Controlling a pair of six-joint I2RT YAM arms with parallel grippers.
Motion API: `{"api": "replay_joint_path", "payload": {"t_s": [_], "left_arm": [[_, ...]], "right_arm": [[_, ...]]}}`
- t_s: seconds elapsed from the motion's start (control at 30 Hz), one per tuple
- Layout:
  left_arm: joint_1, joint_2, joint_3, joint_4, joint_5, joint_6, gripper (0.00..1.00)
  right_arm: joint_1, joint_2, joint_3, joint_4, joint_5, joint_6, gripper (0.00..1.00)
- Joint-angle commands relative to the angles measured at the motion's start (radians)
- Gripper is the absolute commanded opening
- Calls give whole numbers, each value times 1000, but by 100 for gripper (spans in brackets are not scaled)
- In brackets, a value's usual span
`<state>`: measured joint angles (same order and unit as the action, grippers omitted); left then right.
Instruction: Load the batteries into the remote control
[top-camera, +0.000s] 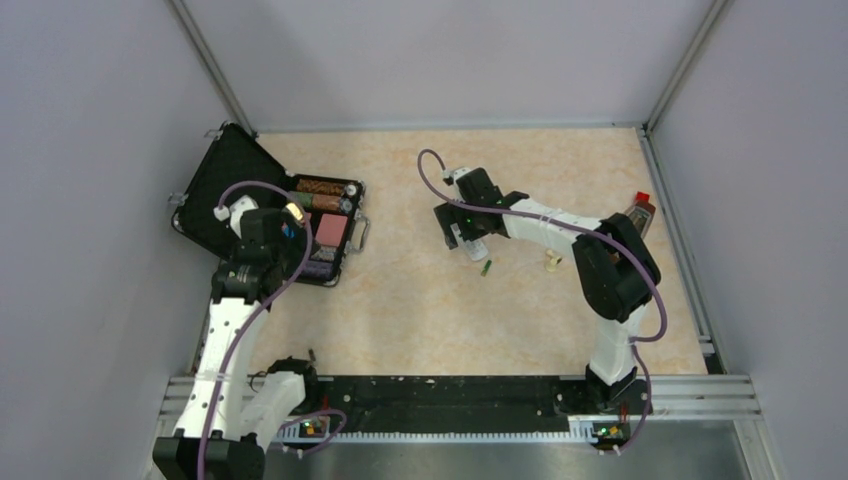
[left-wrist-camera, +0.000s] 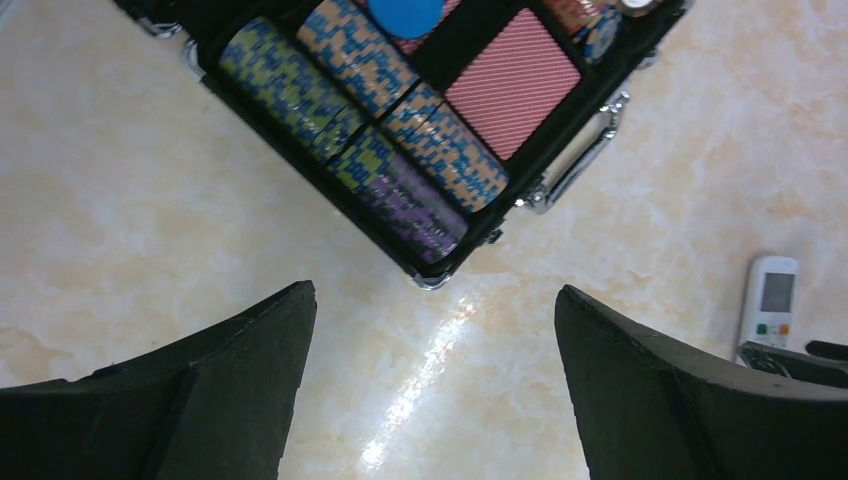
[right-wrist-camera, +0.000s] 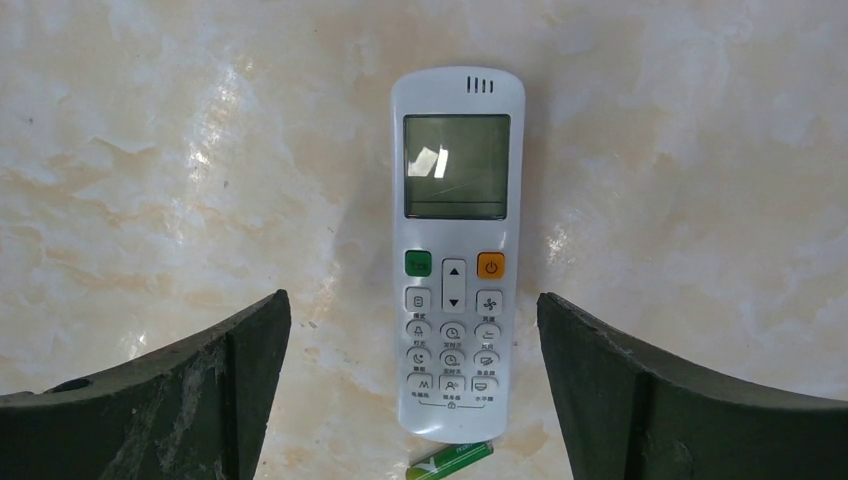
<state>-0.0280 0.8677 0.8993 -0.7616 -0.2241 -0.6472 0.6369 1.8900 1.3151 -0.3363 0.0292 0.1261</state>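
The remote's button end (top-camera: 475, 249) (right-wrist-camera: 455, 344) is between the open fingers of my right gripper. I need to lower my right gripper over it next, then close on the remote's long sides.
The white remote control (right-wrist-camera: 455, 255) lies face up on the table, screen and buttons showing. My right gripper (right-wrist-camera: 412, 297) hovers over its button end, open, a finger on either side and apart from it. A slim green battery (right-wrist-camera: 450, 462) lies on the table just off the remote's bottom end. From above, the remote (top-camera: 471, 244) peeks out under the right gripper (top-camera: 458, 228), with the green battery (top-camera: 486, 267) beside it. My left gripper (left-wrist-camera: 435, 288) is open and empty above bare table by the black case's corner. The remote (left-wrist-camera: 770, 305) shows small at the right of its view.
An open black case (top-camera: 225, 180) at the left holds coloured chip rolls (left-wrist-camera: 400, 150) and a red card deck (left-wrist-camera: 512, 85). A small pale object (top-camera: 551, 262) lies right of the battery. A red-capped bottle (top-camera: 640, 210) stands near the right wall.
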Motion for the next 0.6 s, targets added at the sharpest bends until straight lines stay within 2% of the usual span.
{"api": "replay_joint_path", "payload": {"t_s": [0.0, 0.3, 0.57], "left_arm": [[1, 9, 26, -94, -108, -64, 93], [2, 9, 11, -137, -106, -47, 92], [1, -31, 3, -126, 0, 33, 92]], "right_arm": [[12, 12, 7, 38, 0, 10, 91], [13, 52, 23, 27, 9, 39, 83], [33, 65, 3, 34, 7, 46, 88]]}}
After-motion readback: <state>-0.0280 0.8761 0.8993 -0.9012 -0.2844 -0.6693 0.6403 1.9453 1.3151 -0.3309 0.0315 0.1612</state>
